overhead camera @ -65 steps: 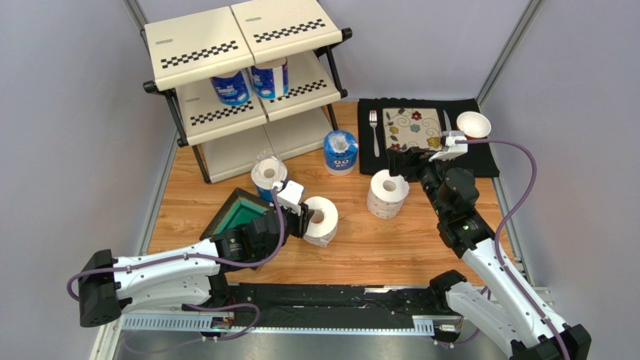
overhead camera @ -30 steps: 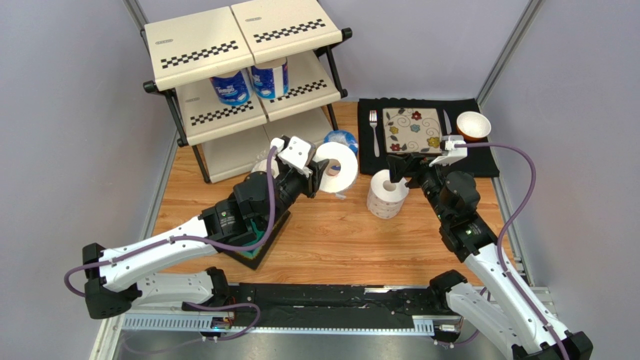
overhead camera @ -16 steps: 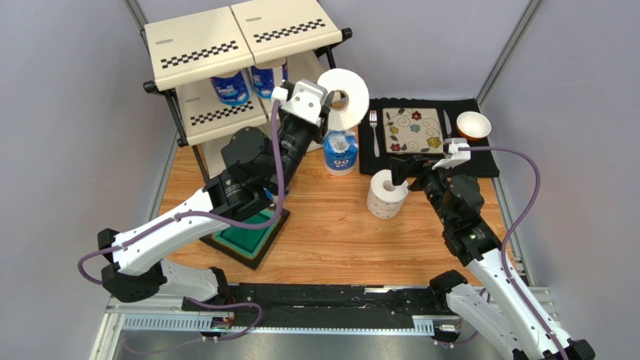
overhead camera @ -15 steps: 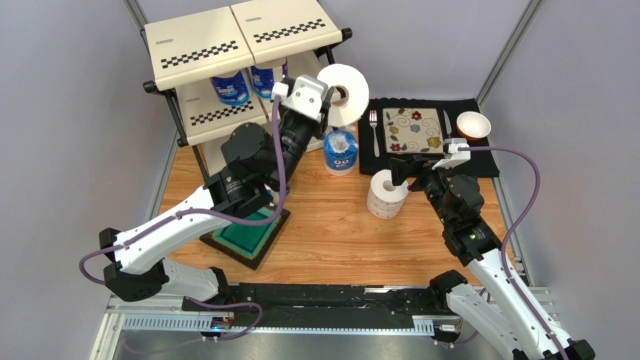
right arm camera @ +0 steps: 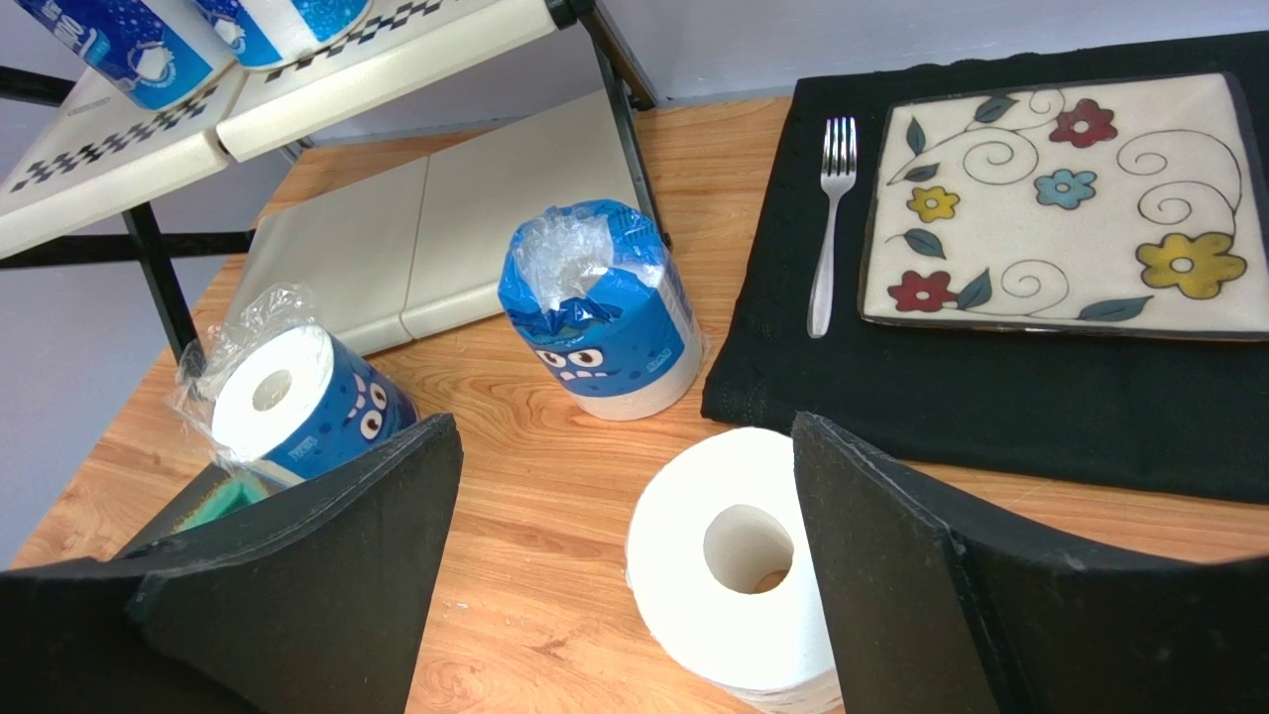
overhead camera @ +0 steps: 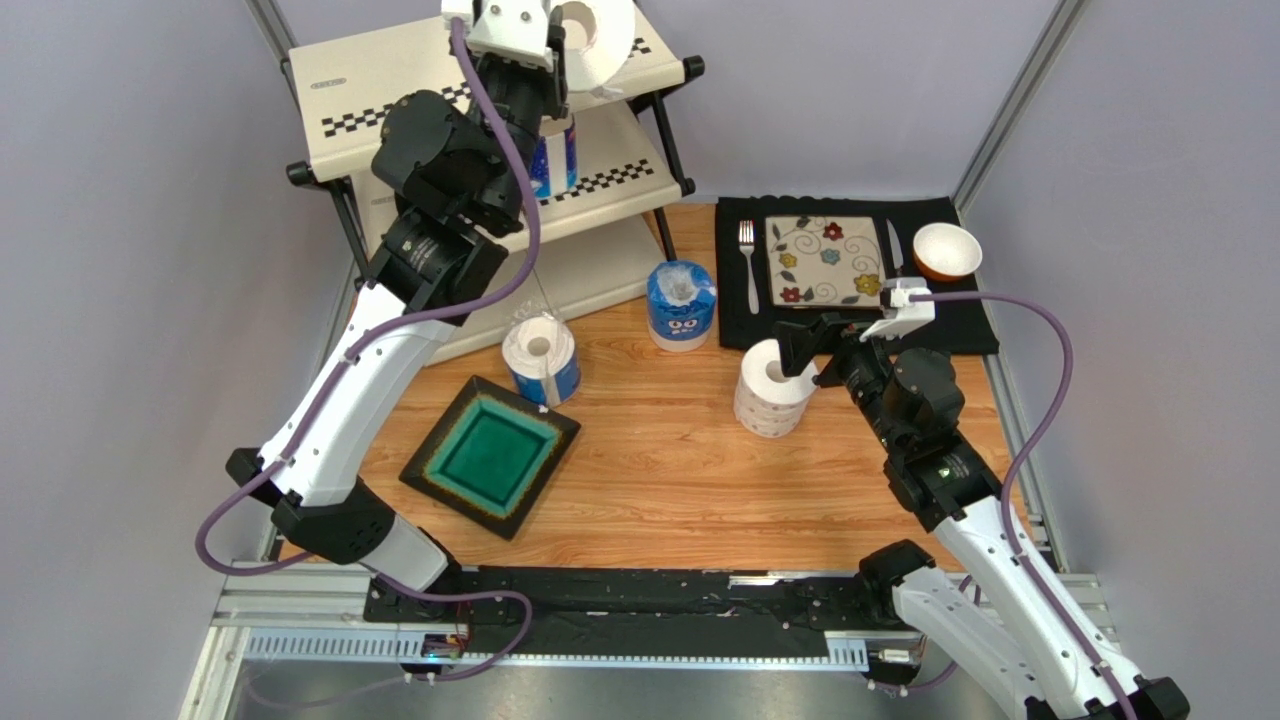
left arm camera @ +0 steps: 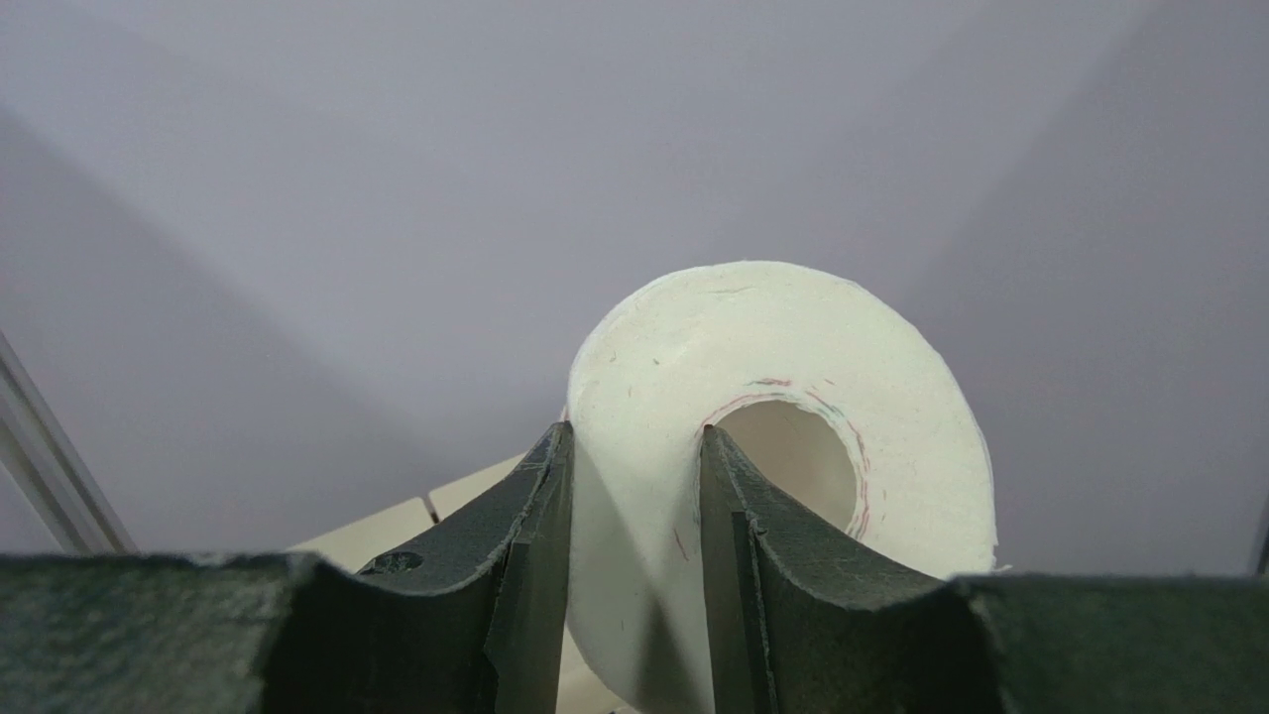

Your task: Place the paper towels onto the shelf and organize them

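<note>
The left gripper moves to the left in the top view and down to release the roll next, as the shelf's top level (overhead camera: 631,78) (left arm camera: 584,687) lies below the gripper.
My left gripper (overhead camera: 568,33) is shut on an unwrapped white paper towel roll (overhead camera: 607,36), one finger in its core and one outside. It holds the roll above the top tier of the shelf (overhead camera: 376,83); the left wrist view shows the roll (left arm camera: 775,446) between the fingers. My right gripper (overhead camera: 807,339) is open over a bare white roll (overhead camera: 774,390) standing on the table, which lies between the fingers (right arm camera: 670,595). A blue-wrapped roll (overhead camera: 681,305) stands upright, and another (overhead camera: 540,357) is near the shelf's foot. Two blue rolls (right arm camera: 134,37) sit on the middle tier.
A green square plate (overhead camera: 489,455) lies on the wooden table at front left. A black placemat (overhead camera: 947,323) at back right holds a floral plate (overhead camera: 824,258), a fork (overhead camera: 747,263) and a small bowl (overhead camera: 947,251). Grey walls close in the sides.
My left arm has raised the white roll from low over the table, up and back-left, to above the shelf's top tier. The right arm has barely moved.
</note>
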